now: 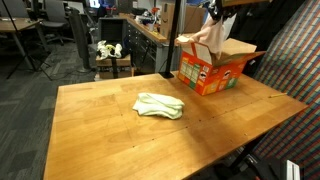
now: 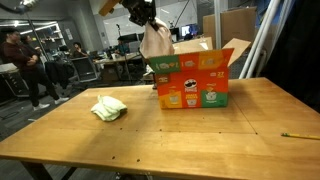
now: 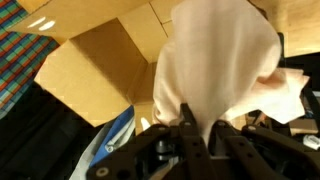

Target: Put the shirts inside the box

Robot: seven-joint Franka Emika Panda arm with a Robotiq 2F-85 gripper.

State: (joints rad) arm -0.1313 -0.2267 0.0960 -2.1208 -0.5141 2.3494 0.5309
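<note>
My gripper is above the box's open top (image 1: 214, 56) and the cloth already hangs over it, so I will move down there next and release the pale pink shirt (image 1: 212, 32).
My gripper (image 2: 143, 17) is shut on a pale pink shirt (image 2: 155, 42) and holds it hanging over the open orange cardboard box (image 2: 190, 82). In an exterior view the shirt (image 1: 212, 32) dangles above the box (image 1: 212, 70) at the table's far right. In the wrist view the shirt (image 3: 215, 60) fills the middle, pinched between the jaws (image 3: 197, 122), with the box flaps (image 3: 90, 60) below. A light green shirt (image 1: 159, 105) lies crumpled on the wooden table, also seen in an exterior view (image 2: 108, 108).
The wooden table (image 1: 110, 135) has wide bare surface around the green shirt. Desks, chairs and people stand in the background (image 2: 25, 65). A checkered panel (image 1: 295, 50) stands beside the box.
</note>
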